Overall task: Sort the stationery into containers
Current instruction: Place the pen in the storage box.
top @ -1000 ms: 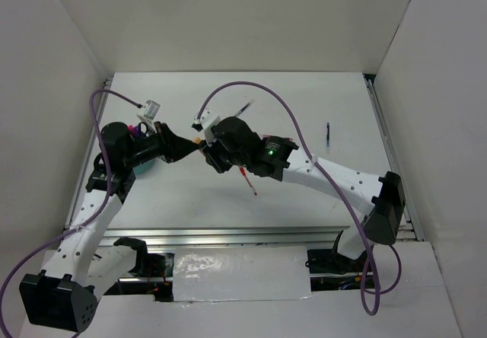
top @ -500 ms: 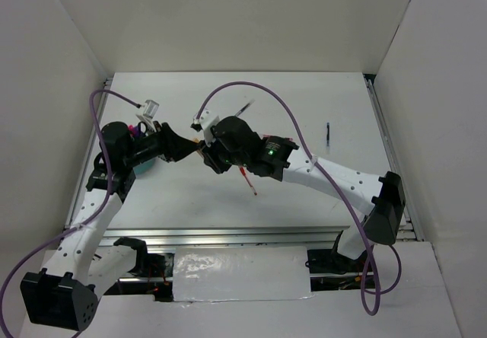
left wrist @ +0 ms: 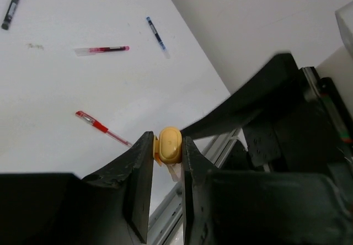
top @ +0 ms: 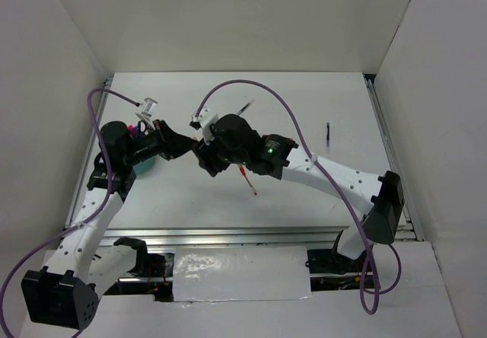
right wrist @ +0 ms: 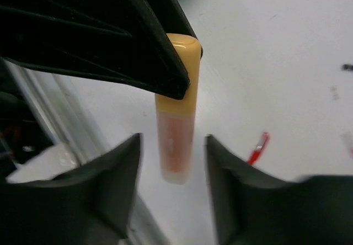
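Observation:
I need to swing my left gripper down and to the left in the top view next, over the teal cup (top: 144, 164), which already holds stationery. I should then lower the highlighter and release it.
My left gripper (left wrist: 168, 145) is shut on an orange-yellow highlighter (left wrist: 169, 144), holding it by its coloured end above the table. In the right wrist view the highlighter (right wrist: 176, 107) hangs out of the left fingers (right wrist: 110, 35), its clear cap end down. My right gripper (right wrist: 176, 173) is open with a jaw on each side of that cap end, neither touching it. In the top view the two grippers meet tip to tip, left (top: 189, 146) and right (top: 202, 154). The teal cup (top: 144, 164) stands under the left arm with pink stationery in it.
A red pen (top: 247, 180) lies under the right arm. A dark pen (top: 328, 131) lies at the right, another pen (top: 243, 110) further back. The left wrist view shows a clear red-ink pen (left wrist: 102, 50), a blue pen (left wrist: 156, 33) and a dark marker (left wrist: 12, 6).
Both grippers have shifted slightly to the left while staying tip to tip. The left gripper keeps the highlighter.

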